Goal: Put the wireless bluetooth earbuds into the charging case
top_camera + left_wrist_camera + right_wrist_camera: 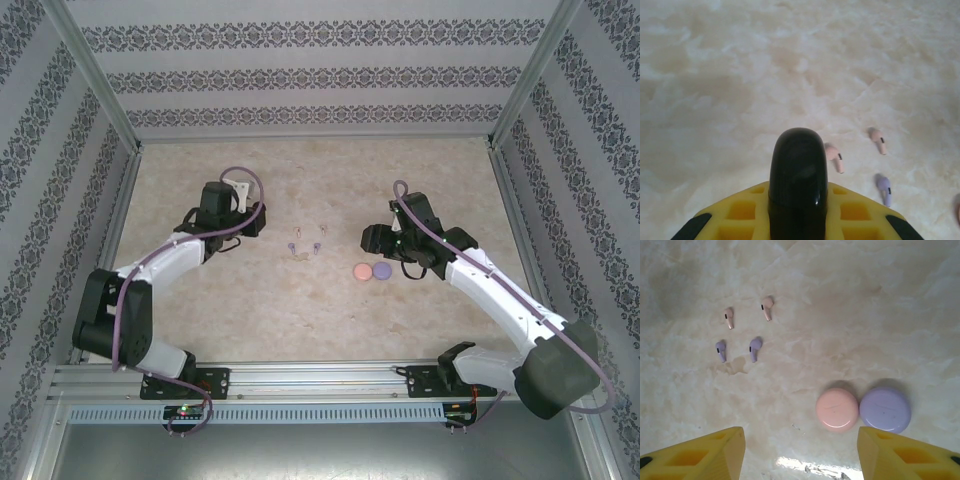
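I need to lower the glossy black charging case (pixel 798 165) with my left gripper onto the marble below and let go of the case, because that spot is free of earbuds.
Two pale pink earbuds (pixel 767 307) and two purple earbuds (pixel 755 348) lie loose on the marble tabletop, seen small in the top view as the earbuds (pixel 305 245) between the arms. A closed pink charging case (pixel 837 410) and a closed purple charging case (pixel 885 410) sit side by side, touching. My right gripper (pixel 800 460) hovers open just before them, with nothing between its yellow fingers (pixel 710 455). My left gripper (pixel 798 210) is shut on a glossy black charging case (pixel 798 165), left of the earbuds, with a pink earbud (pixel 835 156) just beyond it.
Patterned walls and metal posts (pixel 100 90) enclose the table on three sides. A rail (pixel 320 378) with both arm bases runs along the near edge. Bare marble (pixel 320 170) stretches behind the earbuds.
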Motion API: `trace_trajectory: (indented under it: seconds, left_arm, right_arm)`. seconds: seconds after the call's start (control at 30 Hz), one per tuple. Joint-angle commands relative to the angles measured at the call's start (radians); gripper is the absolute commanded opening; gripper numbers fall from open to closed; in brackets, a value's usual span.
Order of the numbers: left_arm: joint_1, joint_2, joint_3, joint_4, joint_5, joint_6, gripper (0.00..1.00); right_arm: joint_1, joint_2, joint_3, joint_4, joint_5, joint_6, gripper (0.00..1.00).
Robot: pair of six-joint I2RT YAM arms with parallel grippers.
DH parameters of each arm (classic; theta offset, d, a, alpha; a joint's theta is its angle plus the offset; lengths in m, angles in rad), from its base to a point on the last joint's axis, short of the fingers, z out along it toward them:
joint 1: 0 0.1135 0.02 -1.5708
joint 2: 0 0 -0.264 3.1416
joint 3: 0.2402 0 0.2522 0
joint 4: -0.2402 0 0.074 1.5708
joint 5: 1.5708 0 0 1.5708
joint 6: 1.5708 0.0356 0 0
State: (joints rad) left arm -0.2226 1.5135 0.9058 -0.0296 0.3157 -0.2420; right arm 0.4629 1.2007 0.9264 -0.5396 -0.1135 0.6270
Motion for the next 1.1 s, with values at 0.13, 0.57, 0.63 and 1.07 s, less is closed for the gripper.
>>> trace_trajectory:
  seconds: [0.13,0.57,0.63,1.07]
  left_arm:
    - [0.071,0.178,0.137,-0.235,0.213,-0.037,0.00]
    - [0.101,0.365,0.244,-0.289,0.355,-0.055,0.00]
    - [0.106,0.382,0.252,-0.302,0.348,-0.052,0.00]
    - [0.154,0.443,0.308,-0.414,0.258,0.006,0.30]
  right_arm:
    - [0.020,0.028,-0.009,0.037,0.053,0.016,0.62]
    - [0.025,0.051,-0.024,0.045,0.067,0.020,0.62]
    - [0.026,0.051,-0.023,0.043,0.067,0.020,0.62]
    - [0.042,0.059,-0.009,0.027,0.076,0.014,0.62]
